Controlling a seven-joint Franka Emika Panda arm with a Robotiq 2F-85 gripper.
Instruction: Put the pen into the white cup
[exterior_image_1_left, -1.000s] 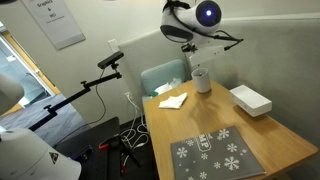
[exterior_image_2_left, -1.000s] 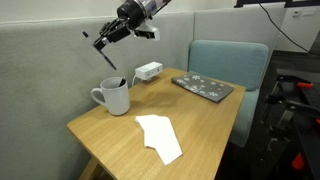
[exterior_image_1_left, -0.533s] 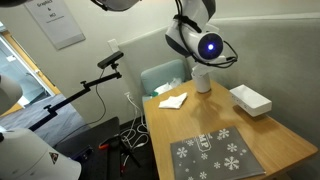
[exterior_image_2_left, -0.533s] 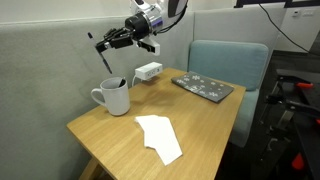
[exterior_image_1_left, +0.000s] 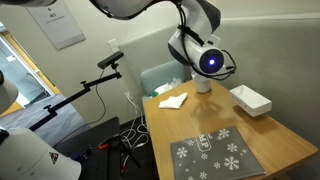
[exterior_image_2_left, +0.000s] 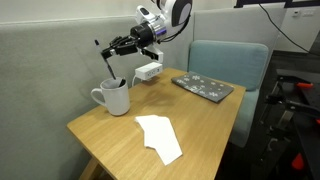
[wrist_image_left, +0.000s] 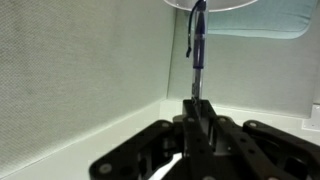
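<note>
The robot's gripper needs to go down toward the white cup's opening (exterior_image_2_left: 115, 84) and let go of the pen, because the pen hangs steeply with its lower end at the cup's opening.
The white cup (exterior_image_2_left: 113, 98), a mug with a handle, stands near the table's back corner by the wall. In an exterior view only its lower part (exterior_image_1_left: 203, 86) shows below the arm. My gripper (exterior_image_2_left: 108, 48) is just above the cup, shut on the pen (exterior_image_2_left: 111, 66). The pen hangs down steeply, and its lower end is at the cup's mouth. In the wrist view the thin dark pen (wrist_image_left: 197, 45) sticks straight out from between the closed fingers (wrist_image_left: 197, 103). My gripper is hidden behind the wrist in the exterior view with the tripod.
A crumpled white napkin (exterior_image_2_left: 160, 138) (exterior_image_1_left: 173, 100) lies on the wooden table (exterior_image_2_left: 205, 125). A flat white box (exterior_image_2_left: 148, 71) (exterior_image_1_left: 250, 99) and a grey snowflake mat (exterior_image_2_left: 207, 87) (exterior_image_1_left: 215, 152) lie further along. A teal chair (exterior_image_2_left: 232, 58) stands behind.
My gripper has come down and moved toward the cup with the pen. The pen now points steeply down, with its lower end at the cup's mouth.
</note>
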